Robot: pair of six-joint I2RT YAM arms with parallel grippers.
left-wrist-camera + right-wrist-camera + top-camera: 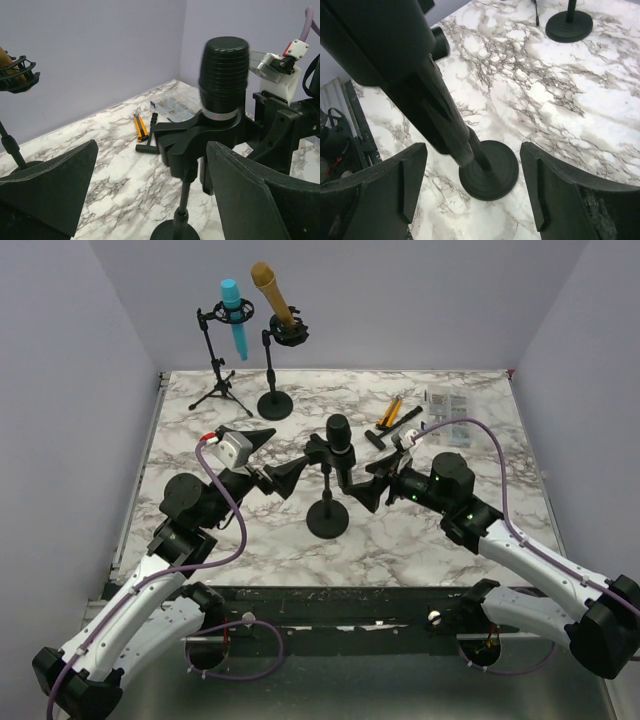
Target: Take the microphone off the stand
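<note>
My right gripper rises and shifts toward the stand onto the microphone's mesh head above the clip next, since the head is higher than my open fingers.
A black microphone point(339, 435) sits in the clip of a short black stand with a round base point(328, 520) at the table's middle. My left gripper point(275, 460) is open just left of the clip, empty. In the left wrist view the microphone point(223, 80) and clip point(200, 140) stand ahead between the spread fingers point(50, 185). My right gripper point(370, 480) is open just right of the stand. In the right wrist view the microphone's lower body point(420, 80) hangs above the base point(492, 172), between and ahead of the open fingers point(555, 185), not touched.
A blue microphone point(233, 315) on a tripod stand and a gold microphone point(272, 295) on a round-base stand are at the back left. A yellow knife point(390, 412), a black T-shaped tool point(385, 430) and a clear parts box point(447, 400) lie at the back right.
</note>
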